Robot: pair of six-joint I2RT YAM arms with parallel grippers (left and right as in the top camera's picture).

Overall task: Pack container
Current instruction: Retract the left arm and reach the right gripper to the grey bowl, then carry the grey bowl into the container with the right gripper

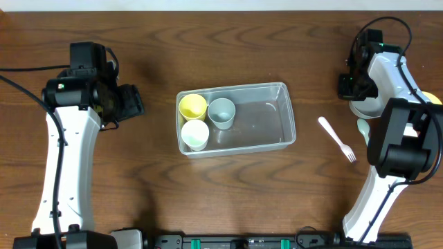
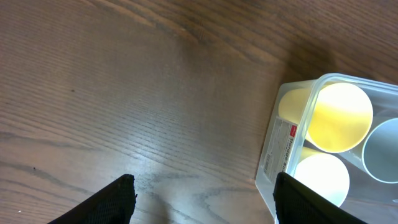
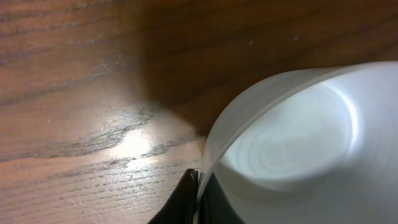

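My right gripper lifts the bowl point(image 1: 363, 108) next, moves to the left in the overhead view, lowers it there and releases, because the container's empty half point(image 1: 260, 119) has room.
The clear rectangular container point(image 1: 277, 117) sits mid-table, holding a yellow cup point(image 1: 193, 106), a white cup point(image 1: 195, 134) and a pale blue cup point(image 1: 221, 112) at its left end. Its right half holds nothing. My left gripper point(image 2: 205, 186) hovers open over bare wood just left of the container's corner point(image 2: 280, 149), with nothing between its fingers. Far right, my right gripper point(image 3: 198, 190) is shut on the thin rim of a white bowl point(image 3: 298, 137), one finger inside and one outside. In the overhead view that bowl point(image 1: 363, 108) is partly hidden under the right arm.
A white plastic fork point(image 1: 337, 138) lies on the wood between the container and the right arm. A pale green spoon point(image 1: 363, 127) shows beside the bowl, and a bit of something yellow point(image 1: 435, 98) peeks out at the right edge.
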